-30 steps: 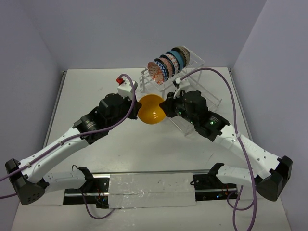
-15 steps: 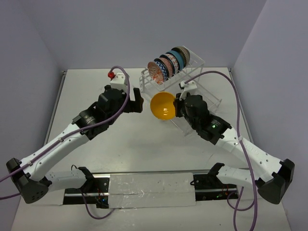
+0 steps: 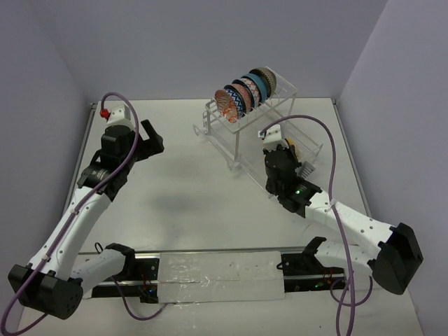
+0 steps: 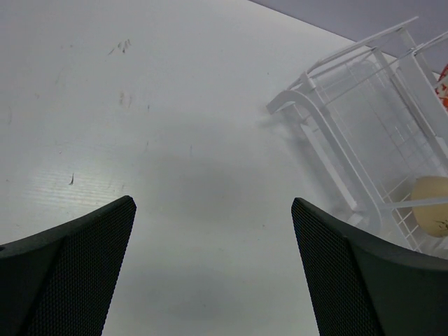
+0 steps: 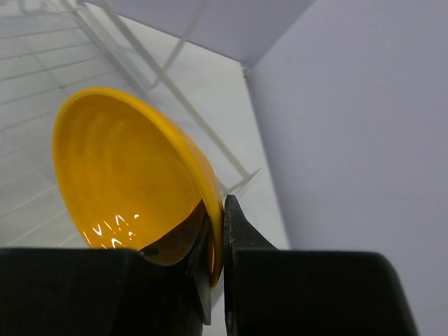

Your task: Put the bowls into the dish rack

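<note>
The rack's bare lower wires are below the orange-yellow bowl on the left in the top view, so my right gripper will go down to that side and release the bowl.
Several patterned bowls stand on edge in the slotted top of the white wire dish rack at the back of the table. An orange-yellow bowl is tilted on its side over the rack's lower wires, and my right gripper is shut on its rim. From above, that right gripper sits at the rack's right side and only a sliver of the bowl shows. My left gripper is open and holds nothing, well left of the rack. Its left wrist view shows its jaws wide apart over bare table.
The rack's near corner and lower wire tier fill the right of the left wrist view, with a pale round object behind the wires. Grey walls close in the table on three sides. The arms' base rail runs along the near edge.
My left gripper has let go of the orange-yellow bowl, opened and drawn back to the left. My right gripper has carried the bowl rightward to the rack's lower tier.
</note>
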Robot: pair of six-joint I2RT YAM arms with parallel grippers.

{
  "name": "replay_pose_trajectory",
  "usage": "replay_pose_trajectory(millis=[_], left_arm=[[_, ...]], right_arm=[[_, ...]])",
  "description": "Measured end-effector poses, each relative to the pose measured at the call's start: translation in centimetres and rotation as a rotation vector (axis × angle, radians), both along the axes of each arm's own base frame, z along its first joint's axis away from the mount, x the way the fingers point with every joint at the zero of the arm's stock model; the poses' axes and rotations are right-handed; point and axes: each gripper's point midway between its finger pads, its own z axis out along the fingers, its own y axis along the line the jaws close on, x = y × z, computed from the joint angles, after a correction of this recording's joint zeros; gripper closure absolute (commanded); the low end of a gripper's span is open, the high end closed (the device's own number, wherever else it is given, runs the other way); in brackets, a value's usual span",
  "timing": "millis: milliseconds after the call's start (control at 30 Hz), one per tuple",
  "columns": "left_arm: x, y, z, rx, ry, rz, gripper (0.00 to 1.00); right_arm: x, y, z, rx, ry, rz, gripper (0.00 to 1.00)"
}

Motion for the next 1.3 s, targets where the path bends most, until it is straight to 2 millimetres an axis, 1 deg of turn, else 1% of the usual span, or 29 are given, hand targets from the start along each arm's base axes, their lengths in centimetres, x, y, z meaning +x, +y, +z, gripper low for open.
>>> replay_pose_trajectory(millis=[133,233,333,400,467,633,833,1033,1300], left_arm=[[-0.5,1.4,-1.5,-0.003,0.021,0.021,0.01],[-0.7,1.7,-2.4,-0.002,0.034,0.024,0.01],[-0.8,1.8,-2.9,0.006,0.042,0.020,0.01],[-0.7,1.8,-2.9,0.013,0.040,0.017,0.01],[-0.7,1.9,-2.9,0.014,0.037,0.018,0.01],[-0.5,2.0,-2.6,0.014,0.023,0.023,0.01],[-0.4,2.1,-2.7,0.018,0.022,0.025,0.01],[-0.5,2.2,-2.9,0.020,0.026,0.028,0.01],[-0.5,2.4,-2.9,0.023,0.026,0.033,0.01]], right_arm=[[0.7,-1.9,0.5,-0.095,-0.009,-0.077,1.00],[1.2,-3.4,0.6,-0.137,-0.003,-0.138,1.00],[1.9,-4.3,0.3,-0.168,0.008,-0.169,1.00],[2.5,-4.4,-0.1,-0.187,0.020,-0.168,1.00],[3.0,-4.3,-0.3,-0.198,0.024,-0.153,1.00],[4.7,-2.5,-0.9,-0.226,0.007,-0.065,1.00],[5.5,-0.5,-3.2,-0.332,0.052,0.036,1.00],[5.5,0.0,-4.8,-0.358,0.078,0.084,1.00],[6.9,1.0,-6.5,-0.434,0.073,0.107,1.00]])
